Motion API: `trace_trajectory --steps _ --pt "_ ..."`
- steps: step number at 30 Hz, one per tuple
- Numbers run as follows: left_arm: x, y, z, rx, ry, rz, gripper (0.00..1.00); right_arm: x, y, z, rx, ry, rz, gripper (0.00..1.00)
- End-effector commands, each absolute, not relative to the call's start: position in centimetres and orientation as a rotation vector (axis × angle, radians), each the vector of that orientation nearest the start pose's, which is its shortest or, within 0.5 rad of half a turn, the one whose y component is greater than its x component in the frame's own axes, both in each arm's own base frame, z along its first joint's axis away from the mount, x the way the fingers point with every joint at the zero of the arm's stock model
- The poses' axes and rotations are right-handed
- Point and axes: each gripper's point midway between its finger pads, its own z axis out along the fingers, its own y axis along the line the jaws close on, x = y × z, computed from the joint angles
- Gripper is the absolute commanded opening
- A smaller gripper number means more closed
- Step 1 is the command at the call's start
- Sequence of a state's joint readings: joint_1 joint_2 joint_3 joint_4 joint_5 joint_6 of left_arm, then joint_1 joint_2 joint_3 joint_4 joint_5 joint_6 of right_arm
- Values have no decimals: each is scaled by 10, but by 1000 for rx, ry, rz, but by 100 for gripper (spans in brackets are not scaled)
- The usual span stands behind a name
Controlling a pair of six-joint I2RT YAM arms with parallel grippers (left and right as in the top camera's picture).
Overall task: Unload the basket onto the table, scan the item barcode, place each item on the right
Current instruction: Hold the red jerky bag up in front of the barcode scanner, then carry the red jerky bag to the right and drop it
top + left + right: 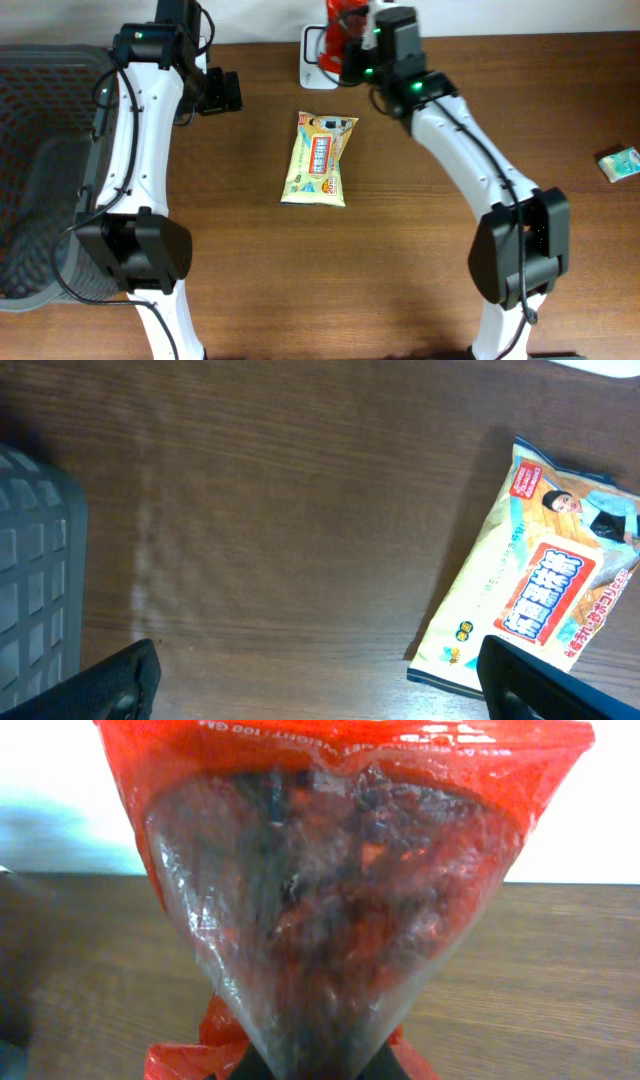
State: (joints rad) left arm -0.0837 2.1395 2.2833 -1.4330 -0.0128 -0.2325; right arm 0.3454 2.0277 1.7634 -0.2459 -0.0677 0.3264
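Observation:
My right gripper needs to move left next in the overhead view, to hold the red jerky bag in front of the white scanner; it's too early to swing down to the small green item (620,164) at the far right and release.
The item, a red and clear plastic bag (340,890) of dark contents, fills the right wrist view. My right gripper (310,1065) is shut on the bag's narrow lower end. In the overhead view the bag (345,18) hangs at the table's far edge, right by a white scanner stand (312,55), with the right gripper (362,40) on it. No barcode shows on the bag. My left gripper (228,92) stands open and empty over bare wood at the back left; its fingers (120,680) are wide apart in the left wrist view.
A yellow snack packet (318,158) lies flat at the table's middle, near the left gripper's right finger (540,685). A dark mesh basket (40,150) fills the left side. A small green box (620,162) sits at the far right edge.

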Motion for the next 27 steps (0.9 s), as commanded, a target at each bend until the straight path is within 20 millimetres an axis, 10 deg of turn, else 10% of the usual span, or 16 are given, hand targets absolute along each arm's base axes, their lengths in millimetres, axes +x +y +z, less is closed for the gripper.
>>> trace_trajectory --steps 1,9,12,13,15,17,21,25,26,27 --pt "463 -35 202 -232 2832 -42 99 585 232 220 53 1999 382 4" --pt "463 -35 202 -232 2832 -42 99 626 263 166 64 1982 474 5" --pt "463 -35 202 -232 2832 -42 99 625 251 167 78 2040 442 4" --pt "463 -35 202 -232 2832 -42 99 628 231 198 113 2042 401 4" --pt "463 -35 202 -232 2832 -42 99 632 138 266 266 2050 270 4" --pt "463 -35 202 -232 2832 -42 99 618 38 275 436 2129 144 4" --pt "463 -35 202 -232 2832 -42 99 508 -199 197 1071 2370 -133 4" --pt "463 -35 202 -232 2832 -42 99 421 -297 117 1438 2419 -211 10" --pt "463 -35 202 -232 2832 -42 99 414 -305 102 1466 2417 -216 43" --pt "463 -35 202 -232 2832 -42 99 403 -310 77 1504 2425 -220 100"
